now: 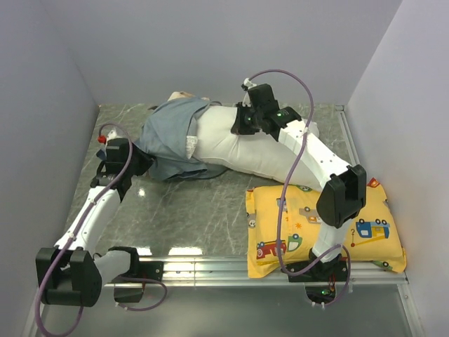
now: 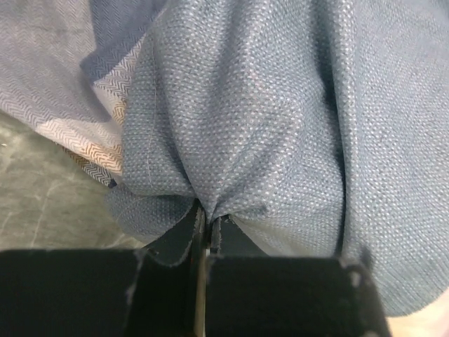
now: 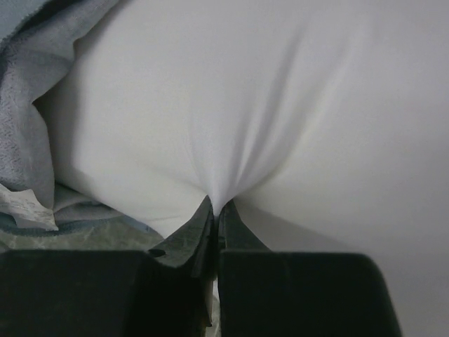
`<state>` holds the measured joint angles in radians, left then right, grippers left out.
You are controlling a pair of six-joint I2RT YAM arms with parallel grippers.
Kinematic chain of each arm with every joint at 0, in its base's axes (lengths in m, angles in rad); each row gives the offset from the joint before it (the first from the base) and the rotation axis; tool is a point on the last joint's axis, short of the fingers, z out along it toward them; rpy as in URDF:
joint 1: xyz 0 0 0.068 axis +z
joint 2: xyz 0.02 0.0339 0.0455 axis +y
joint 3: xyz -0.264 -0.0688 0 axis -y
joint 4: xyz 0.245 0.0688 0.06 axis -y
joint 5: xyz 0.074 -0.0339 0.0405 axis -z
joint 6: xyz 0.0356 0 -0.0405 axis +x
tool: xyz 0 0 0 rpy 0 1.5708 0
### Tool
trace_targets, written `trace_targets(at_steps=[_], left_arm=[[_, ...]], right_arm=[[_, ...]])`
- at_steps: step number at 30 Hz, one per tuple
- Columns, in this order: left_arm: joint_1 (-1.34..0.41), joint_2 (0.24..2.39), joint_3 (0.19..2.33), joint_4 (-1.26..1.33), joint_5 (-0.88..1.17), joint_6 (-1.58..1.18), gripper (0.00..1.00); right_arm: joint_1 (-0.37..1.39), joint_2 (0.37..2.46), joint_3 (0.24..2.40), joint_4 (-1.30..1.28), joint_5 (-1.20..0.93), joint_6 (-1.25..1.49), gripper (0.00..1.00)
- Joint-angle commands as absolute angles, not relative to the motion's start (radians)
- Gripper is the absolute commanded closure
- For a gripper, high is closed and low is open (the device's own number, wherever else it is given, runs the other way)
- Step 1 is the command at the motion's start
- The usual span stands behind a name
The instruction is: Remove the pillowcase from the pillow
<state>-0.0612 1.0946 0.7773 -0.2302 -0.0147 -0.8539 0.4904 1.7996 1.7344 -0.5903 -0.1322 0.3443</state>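
My left gripper holds the pinched fold and will next carry it almost straight up and release it there, because the pillow's (image 1: 242, 151) end is still covered.
The white pillow (image 1: 242, 151) lies across the back of the table, its left end still inside the pillowcase (image 1: 168, 137), which is bunched with its dusty blue-grey inside showing. My left gripper (image 1: 140, 160) is shut on a pinch of the pillowcase (image 2: 231, 133) at its near left edge; patchwork fabric shows at the upper left of the left wrist view. My right gripper (image 1: 242, 125) is shut on a pinch of the pillow's white cloth (image 3: 231, 105), which puckers into the jaws. The pillowcase edge (image 3: 28, 133) shows at the left of the right wrist view.
A yellow pillow printed with cartoon vehicles (image 1: 323, 225) lies at the front right, under the right arm. The grey marbled table (image 1: 189, 210) is walled at the back and both sides. A white label (image 3: 24, 207) hangs by the pillowcase opening.
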Motion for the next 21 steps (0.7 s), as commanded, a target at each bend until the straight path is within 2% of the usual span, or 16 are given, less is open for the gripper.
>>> trace_targets(at_steps=[1,2,3,5,6,9,13,17,21], left_arm=[[0.026,1.083,0.791,-0.311,-0.193,-0.808,0.99],[0.006,1.069,0.804,-0.313,-0.207,-0.799,0.99],[-0.033,1.062,0.831,-0.319,-0.221,-0.792,0.99],[-0.075,1.055,0.86,-0.345,-0.248,-0.781,1.0],[-0.083,1.055,0.886,-0.353,-0.249,-0.778,0.99],[-0.104,1.057,0.914,-0.374,-0.241,-0.77,0.99],[-0.124,1.054,0.933,-0.38,-0.229,-0.755,0.99],[-0.138,1.058,0.945,-0.382,-0.221,-0.752,0.99],[-0.14,1.06,0.956,-0.385,-0.215,-0.744,0.99]], right_arm=[[0.342,1.726,1.78,-0.604,0.1,0.256,1.0],[0.359,1.701,1.749,-0.579,0.097,0.235,0.95],[0.409,1.684,1.731,-0.563,0.1,0.218,0.8],[0.475,1.636,1.669,-0.513,0.135,0.169,0.57],[0.51,1.62,1.646,-0.493,0.178,0.147,0.38],[0.63,1.572,1.574,-0.44,0.257,0.084,0.21],[0.774,1.502,1.424,-0.349,0.426,0.025,0.14],[0.912,1.431,1.263,-0.233,0.462,-0.03,0.11],[0.946,1.469,1.167,-0.173,0.521,-0.084,0.09]])
